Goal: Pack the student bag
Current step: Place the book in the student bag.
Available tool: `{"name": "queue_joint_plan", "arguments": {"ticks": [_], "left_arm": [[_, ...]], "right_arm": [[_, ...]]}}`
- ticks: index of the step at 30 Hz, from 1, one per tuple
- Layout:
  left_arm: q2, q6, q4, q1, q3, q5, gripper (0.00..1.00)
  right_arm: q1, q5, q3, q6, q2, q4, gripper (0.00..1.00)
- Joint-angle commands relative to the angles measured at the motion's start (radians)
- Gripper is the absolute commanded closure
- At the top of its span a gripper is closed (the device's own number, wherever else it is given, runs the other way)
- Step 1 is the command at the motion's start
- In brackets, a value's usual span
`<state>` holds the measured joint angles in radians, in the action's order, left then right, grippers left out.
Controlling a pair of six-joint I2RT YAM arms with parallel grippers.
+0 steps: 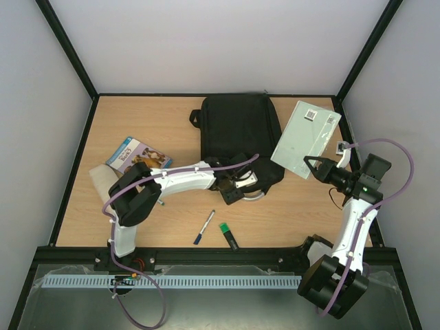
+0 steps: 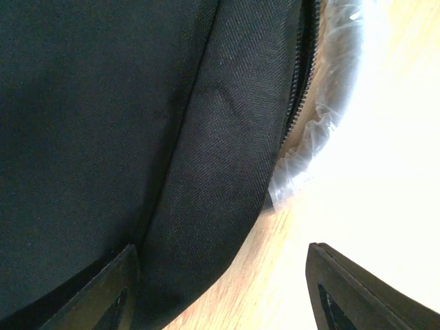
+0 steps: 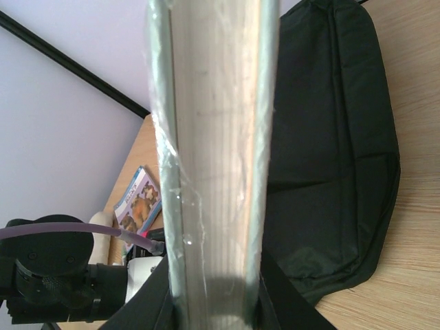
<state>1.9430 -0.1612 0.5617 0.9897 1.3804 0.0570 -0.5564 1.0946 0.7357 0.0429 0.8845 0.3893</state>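
My left gripper moves slightly outward next, before it closes on the bag's near fabric fold (image 1: 245, 190) (image 2: 214, 238) between its spread fingers.
The black student bag (image 1: 237, 130) lies flat at the back middle of the table, its silvery-grey loop handle (image 1: 257, 196) at the near edge. My left gripper (image 1: 236, 187) sits at that near edge, open. In the left wrist view the bag's fabric edge (image 2: 206, 172) lies between my spread fingers (image 2: 113, 289), the plastic-wrapped handle (image 2: 333, 75) just beyond. My right gripper (image 1: 317, 167) is shut on a pale green shrink-wrapped book (image 1: 307, 136), held above the table right of the bag. In the right wrist view the book's page edge (image 3: 213, 137) fills the gap of my right gripper (image 3: 214, 302).
A blue picture book (image 1: 137, 155) and a beige block (image 1: 103, 180) lie at the left. A pen (image 1: 203, 227) and a green-capped marker (image 1: 228, 235) lie near the front edge. Black frame posts and pale walls enclose the table.
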Motion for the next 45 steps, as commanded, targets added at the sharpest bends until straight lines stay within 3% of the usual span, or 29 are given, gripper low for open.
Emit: {"name": "queue_joint_plan", "arguments": {"ticks": [1,9,24,28,30,33,35,37,42,45], "left_arm": [[-0.078,-0.042,0.012,-0.01,0.001,-0.054,0.31],[-0.111,-0.029,-0.01,-0.078,-0.043,-0.023,0.32],[-0.007,-0.053,-0.015,-0.069,-0.035,-0.073,0.39],[0.036,-0.022,-0.026,-0.069,-0.013,0.041,0.47],[0.046,0.007,-0.034,-0.075,0.002,0.057,0.56],[0.035,0.032,-0.056,-0.078,0.005,0.079,0.82],[0.009,0.037,-0.071,-0.079,-0.001,0.089,0.92],[-0.021,0.042,-0.079,-0.079,-0.004,0.093,0.97],[-0.1,0.063,-0.065,-0.078,0.028,0.069,0.98],[-0.141,0.084,-0.056,-0.078,0.067,0.081,0.98]], "right_arm": [[-0.004,0.104,0.043,-0.035,-0.008,-0.041,0.99],[-0.003,0.106,0.042,-0.035,-0.007,-0.041,0.99],[-0.004,0.109,0.046,-0.042,-0.004,-0.032,0.99],[-0.003,0.112,0.049,-0.043,-0.004,-0.03,0.99],[-0.004,0.11,0.05,-0.043,-0.002,-0.029,0.99],[-0.003,0.108,0.049,-0.043,-0.001,-0.029,0.99],[-0.004,0.108,0.047,-0.043,0.0,-0.03,0.99],[-0.005,0.105,0.044,-0.041,0.003,-0.035,0.99],[-0.004,0.056,0.062,-0.023,0.028,-0.023,0.99],[-0.003,0.049,0.162,-0.1,0.081,0.14,0.99]]}}
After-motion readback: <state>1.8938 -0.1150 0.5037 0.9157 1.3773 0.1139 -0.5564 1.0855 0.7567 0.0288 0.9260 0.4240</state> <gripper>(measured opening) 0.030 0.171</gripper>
